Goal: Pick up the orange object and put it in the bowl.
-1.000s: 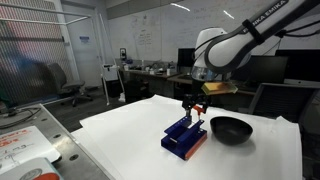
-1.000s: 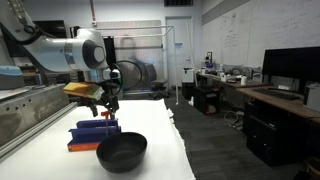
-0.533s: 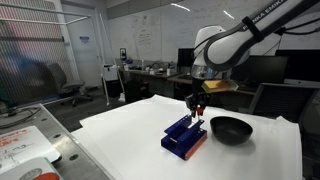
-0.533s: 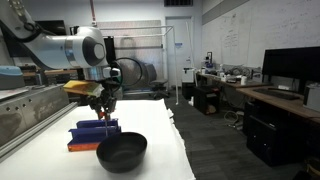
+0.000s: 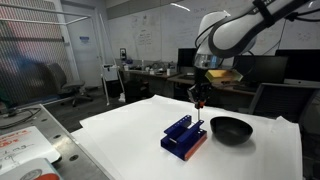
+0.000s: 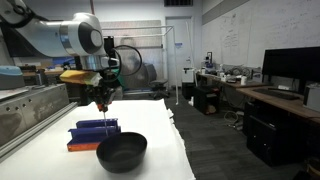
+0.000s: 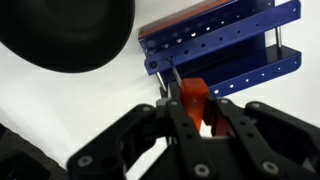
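Note:
I will lift my gripper, move it over the black bowl and lower it to let go, because the bowl is below my gripper, to its left in the wrist view.
My gripper is shut on the orange object, whose orange-red top sits between the black fingers. Its thin stem hangs below the gripper in both exterior views, just above the blue ridged block. In an exterior view the orange object shows as a small red spot under the gripper. The black bowl rests on the table beside the block; it stands nearest the camera as the bowl. From the wrist, the bowl is at upper left and the block at upper right.
Block and bowl sit on a white table whose edges fall off on every side. A tray with red and white items lies off its corner. Desks with monitors stand well behind.
The jaws have shut on the orange object. The arm has risen, lifting it up off the blue block. Block and bowl have not moved.

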Controlling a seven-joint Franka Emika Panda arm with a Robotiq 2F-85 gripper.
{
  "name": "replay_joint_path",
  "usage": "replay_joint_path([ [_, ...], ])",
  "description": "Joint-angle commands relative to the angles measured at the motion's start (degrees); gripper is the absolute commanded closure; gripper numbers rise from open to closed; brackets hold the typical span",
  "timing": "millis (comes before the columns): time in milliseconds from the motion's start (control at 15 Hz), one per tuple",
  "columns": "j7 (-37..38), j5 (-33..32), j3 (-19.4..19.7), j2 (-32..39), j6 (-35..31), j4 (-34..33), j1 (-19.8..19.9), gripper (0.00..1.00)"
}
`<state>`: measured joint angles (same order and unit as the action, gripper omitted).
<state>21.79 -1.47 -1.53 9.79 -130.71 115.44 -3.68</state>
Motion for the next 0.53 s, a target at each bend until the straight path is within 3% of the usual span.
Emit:
replay_joint_path([
  [0,1.58,-0.79,-0.27,-11.36,3.18,4.28,-0.96,0.90],
  [133,5.95,-4.81,-0.82,-15.97,10.70,3.97,-1.09,0.89],
  [200,10.41,-9.85,-1.34,-17.59,15.66,3.67,-0.69,0.89],
  [467,15.27,-13.97,-2.47,-17.27,28.84,3.38,1.54,0.89],
])
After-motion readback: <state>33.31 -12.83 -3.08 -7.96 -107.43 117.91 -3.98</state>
